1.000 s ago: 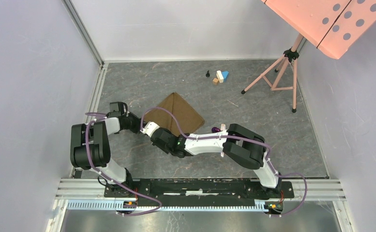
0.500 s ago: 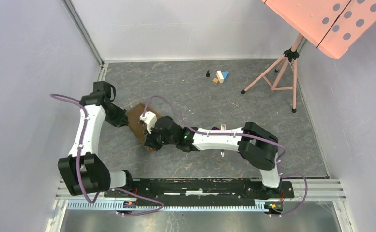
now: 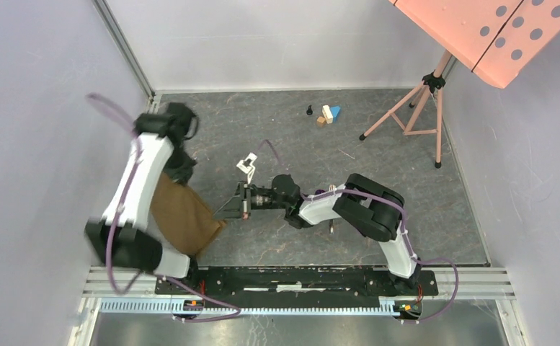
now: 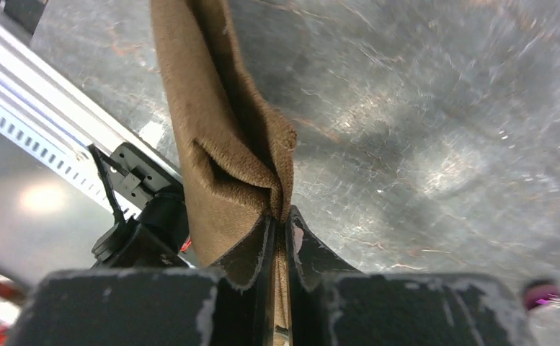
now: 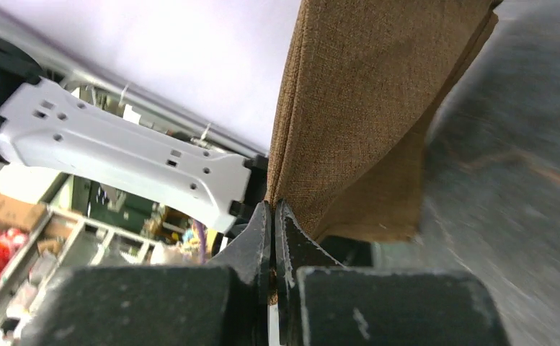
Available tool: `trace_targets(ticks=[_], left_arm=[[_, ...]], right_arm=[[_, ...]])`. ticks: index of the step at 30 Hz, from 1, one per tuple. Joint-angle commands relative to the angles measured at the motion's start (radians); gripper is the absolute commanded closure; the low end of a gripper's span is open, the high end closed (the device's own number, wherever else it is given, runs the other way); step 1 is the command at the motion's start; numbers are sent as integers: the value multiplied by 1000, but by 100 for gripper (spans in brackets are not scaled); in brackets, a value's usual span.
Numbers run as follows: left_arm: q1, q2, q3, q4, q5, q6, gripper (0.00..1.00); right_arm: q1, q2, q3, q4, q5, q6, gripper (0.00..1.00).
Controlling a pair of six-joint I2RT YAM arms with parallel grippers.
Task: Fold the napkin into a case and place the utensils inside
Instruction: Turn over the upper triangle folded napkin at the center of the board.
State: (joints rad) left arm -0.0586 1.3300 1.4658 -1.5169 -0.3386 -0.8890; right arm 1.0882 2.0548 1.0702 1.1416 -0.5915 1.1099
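I should next move my left gripper down and to the right in the top view and let go of the napkin's edge on the bare tabletop, because the napkin is hanging raised.
The brown napkin (image 3: 183,216) hangs folded in the air at the left, held between both grippers. My left gripper (image 3: 178,171) is raised and shut on its upper edge; in the left wrist view the cloth (image 4: 226,137) is pinched between the closed jaws of the gripper (image 4: 280,220). My right gripper (image 3: 223,216) is shut on the napkin's lower right corner, also seen in the right wrist view (image 5: 272,209) with the cloth (image 5: 363,101) hanging ahead. The fork (image 3: 331,228) is mostly hidden under the right arm. A purple bit of the spoon (image 4: 540,294) shows at the left wrist view's edge.
Small toy blocks (image 3: 327,114) and a small black piece (image 3: 309,109) lie at the back. A pink stand's tripod (image 3: 414,108) stands at the back right. A metal rail (image 3: 298,277) runs along the near edge. Walls close in left and right.
The left arm has lifted the napkin off the table and swung it towards the near left. The right gripper has followed, still holding a corner; the cloth now hangs folded.
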Motion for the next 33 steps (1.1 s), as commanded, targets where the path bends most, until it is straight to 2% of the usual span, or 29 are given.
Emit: trace_targets(ticks=[1,3,6,9,13,14,17,18,20,24,25,28,30,32,33], left_arm=[[-154,364,151,209,-177,42,98],[-210,512,237,243,-172,91,98],[-252,695,359,321,-8,191,98],[-293,805,426,401,84,219,98],[-320,909,503,423,181,237,98],[-324,918,506,436,203,245,98],[-329,920,503,456,258,275,97],[-332,907,495,459,270,292,93],[-332,860,465,474,302,325,76],[-331,692,381,506,400,394,40],[-331,641,350,513,412,409,33],[-328,520,265,532,425,438,22],[-322,454,208,534,421,451,20],[-308,407,137,546,406,462,19],[-297,386,100,551,401,464,18]], right_arm=[[-75,28,-169,210,-157,124,100],[-131,34,-255,235,-155,109,100],[-209,37,-349,221,-177,55,100],[-278,15,-399,85,-177,-75,100],[-339,-38,-421,-115,-155,-232,100],[-349,-50,-418,-177,-144,-278,99],[-372,-116,-399,-408,-88,-454,84],[-377,-145,-380,-528,-49,-522,78],[-387,-195,-349,-676,14,-643,69],[-387,-304,-340,-849,145,-779,41],[-386,-314,-335,-863,156,-795,38],[-373,-326,-316,-869,179,-791,31],[-343,-314,-279,-882,214,-785,29],[-305,-283,-228,-912,274,-775,21],[-285,-269,-200,-939,326,-769,20]])
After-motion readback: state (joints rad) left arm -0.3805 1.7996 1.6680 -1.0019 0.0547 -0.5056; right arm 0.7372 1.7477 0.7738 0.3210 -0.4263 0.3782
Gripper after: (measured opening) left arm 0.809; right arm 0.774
